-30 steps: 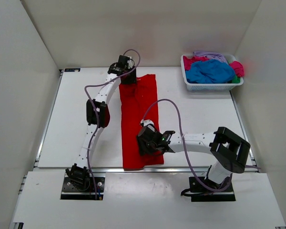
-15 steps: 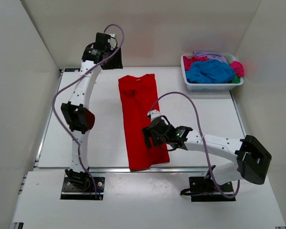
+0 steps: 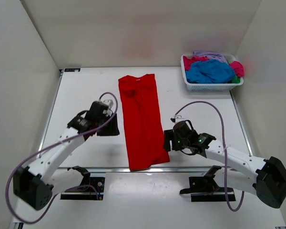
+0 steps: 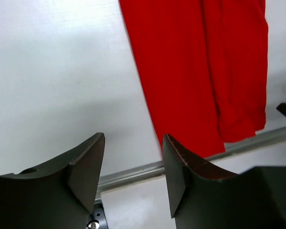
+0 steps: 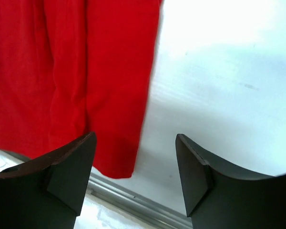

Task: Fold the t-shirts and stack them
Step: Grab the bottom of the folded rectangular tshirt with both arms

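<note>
My right gripper moves down and back onto the red t-shirt's near corner next. The t-shirt's hem lies nearer the table's front edge than the gripper's fingers.
A bright red t-shirt (image 3: 140, 121) lies folded into a long narrow strip down the middle of the table, collar end at the back. It also shows in the left wrist view (image 4: 200, 71) and the right wrist view (image 5: 76, 76). My left gripper (image 3: 112, 129) is open and empty just left of the strip's middle. My right gripper (image 3: 168, 141) is open and empty beside the strip's near right corner. More t-shirts, blue (image 3: 209, 71), magenta-pink (image 3: 238, 68), lavender (image 3: 209, 55) and green, lie heaped in the basket.
A white mesh basket (image 3: 229, 86) stands at the back right of the table. The table's metal front edge (image 3: 190, 168) runs just behind the arm bases. White walls close in the left, back and right sides.
My left arm swung from the shirt's collar at the back down to the strip's left side. My right gripper let go of the near end and moved off to the right.
</note>
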Robot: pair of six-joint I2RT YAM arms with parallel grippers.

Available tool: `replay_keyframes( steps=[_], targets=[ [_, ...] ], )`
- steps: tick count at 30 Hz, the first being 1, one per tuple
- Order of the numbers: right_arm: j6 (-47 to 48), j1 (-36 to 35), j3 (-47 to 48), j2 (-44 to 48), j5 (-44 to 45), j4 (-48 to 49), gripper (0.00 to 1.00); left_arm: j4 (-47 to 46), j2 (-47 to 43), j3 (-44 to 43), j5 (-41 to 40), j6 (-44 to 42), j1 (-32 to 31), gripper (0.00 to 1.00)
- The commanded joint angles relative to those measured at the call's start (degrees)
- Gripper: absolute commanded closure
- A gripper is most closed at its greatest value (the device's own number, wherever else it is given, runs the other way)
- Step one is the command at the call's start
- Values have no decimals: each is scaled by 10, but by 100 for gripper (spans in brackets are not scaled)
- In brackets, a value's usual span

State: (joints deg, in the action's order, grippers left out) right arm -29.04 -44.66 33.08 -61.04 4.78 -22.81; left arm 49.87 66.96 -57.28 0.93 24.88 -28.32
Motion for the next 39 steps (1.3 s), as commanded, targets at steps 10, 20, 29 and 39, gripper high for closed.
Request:
replay_keyframes(
  steps=[10, 20, 29, 39],
  targets=[
    [-92, -41, -85, 26, -34, 16, 42, -187, -143, 258, 13, 162, -137, 38],
    [-127, -73, -67, -37, -17, 10, 45, -231, -18, 271, -45, 220, -268, 40],
    [-155, -101, -69, -66, -18, 6, 46, -248, 14, 284, -58, 259, -317, 41],
    [-183, -123, -98, -65, -32, -15, 77, -257, 37, 286, -61, 279, -340, 69]
  ],
)
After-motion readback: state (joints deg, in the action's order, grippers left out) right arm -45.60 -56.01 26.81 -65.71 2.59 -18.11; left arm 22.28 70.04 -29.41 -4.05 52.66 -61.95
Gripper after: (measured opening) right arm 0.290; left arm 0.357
